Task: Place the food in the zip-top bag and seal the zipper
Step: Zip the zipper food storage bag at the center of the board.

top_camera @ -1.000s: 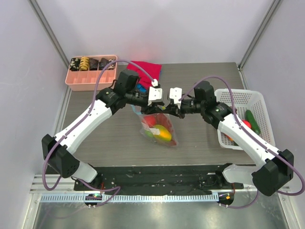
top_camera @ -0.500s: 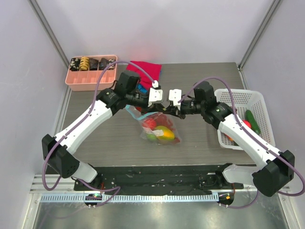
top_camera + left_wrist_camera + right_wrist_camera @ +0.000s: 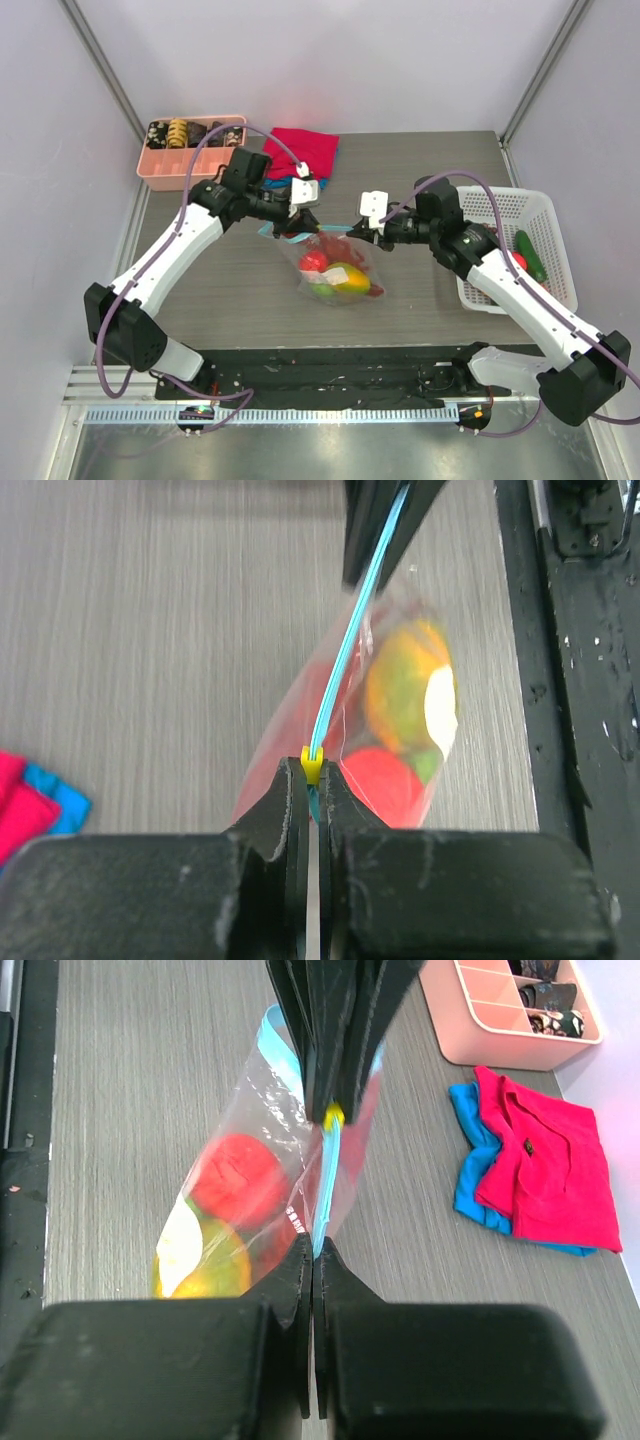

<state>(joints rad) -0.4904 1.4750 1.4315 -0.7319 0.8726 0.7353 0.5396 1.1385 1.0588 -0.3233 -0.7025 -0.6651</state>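
The left gripper should next pull the slider (image 3: pixel 313 765) away from the right gripper along the teal-blue zipper (image 3: pixel 352 635), and then to the free corner of the bag.
The clear zip-top bag (image 3: pixel 345 255) hangs between both grippers just above the table. It holds food: a red piece (image 3: pixel 313 262) and a yellow-green-orange fruit (image 3: pixel 345 281). My left gripper (image 3: pixel 307 221) is shut on the yellow slider (image 3: pixel 313 765) of the teal-blue zipper (image 3: pixel 352 635). My right gripper (image 3: pixel 353 232) is shut on the other end of the zipper (image 3: pixel 324 1188). In the right wrist view the slider (image 3: pixel 334 1115) sits at the left gripper's tips, with the red piece (image 3: pixel 238 1175) and the fruit (image 3: pixel 205 1260) below. The strip runs taut between the two grippers.
A pink tray (image 3: pixel 160 172) with black and tan pieces stands at the back left. Folded red and blue cloths (image 3: pixel 307 150) lie behind the bag. A white mesh basket (image 3: pixel 500 205) at the right holds a green item (image 3: pixel 530 255) and a red one.
My left gripper has drawn to the left, away from the right gripper, along the zipper. The bag has sunk lower and spread a little to the right.
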